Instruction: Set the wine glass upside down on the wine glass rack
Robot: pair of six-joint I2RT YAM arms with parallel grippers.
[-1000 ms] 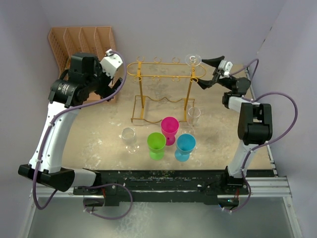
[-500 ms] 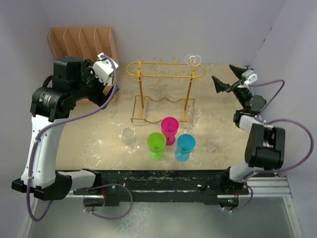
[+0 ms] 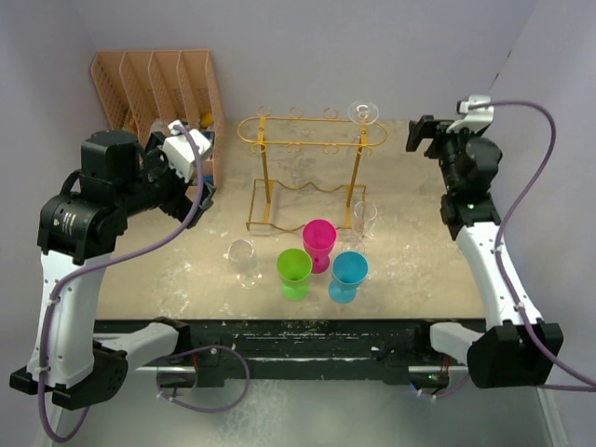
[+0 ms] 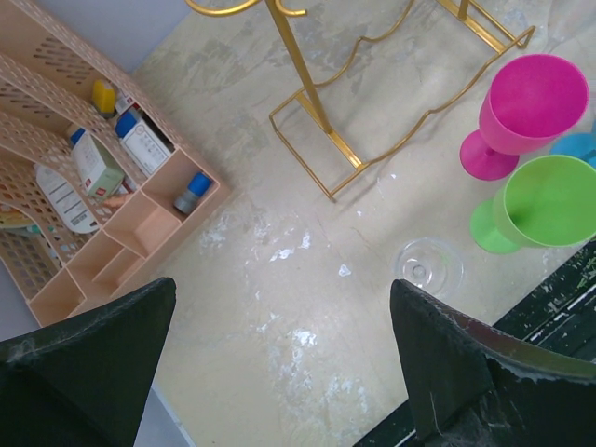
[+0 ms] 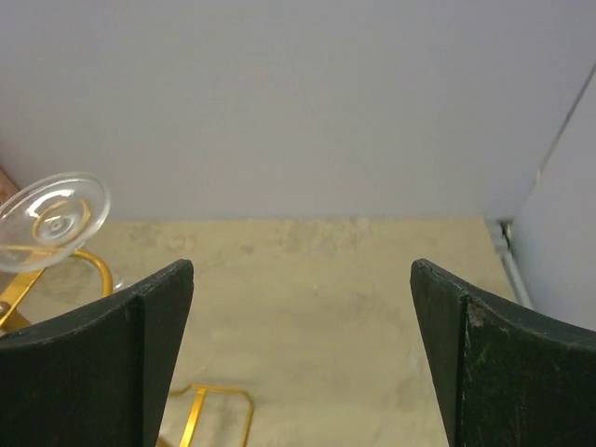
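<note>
My right gripper is to move back and down next, tilting downward, onto the wine glass's rim [image 3: 372, 210] beside the pink goblet, because that glass still stands upright.
The gold wire wine glass rack [image 3: 312, 140] stands at the back middle of the table. One clear wine glass hangs upside down at its right end, foot [image 3: 363, 113] on the top rail and bowl [image 3: 364, 219] just below it. A second clear wine glass [image 3: 242, 261] stands upright in front of the rack, also seen from above in the left wrist view [image 4: 428, 267]. My left gripper [image 3: 197, 182] hovers open and empty left of the rack [image 4: 317, 112]. My right gripper [image 3: 421, 135] is open and empty, right of the hanging glass's foot [image 5: 54, 209].
Pink [image 3: 318, 244], green [image 3: 294, 273] and blue [image 3: 349, 276] plastic goblets stand in a cluster in front of the rack. A peach slotted organiser [image 3: 158, 84] holding small bottles leans at the back left corner. Grey walls enclose the table on three sides.
My right gripper has drawn back to the right, away from the hanging glass's foot. My left arm has pulled back toward the left and nearer side. Both stayed open.
</note>
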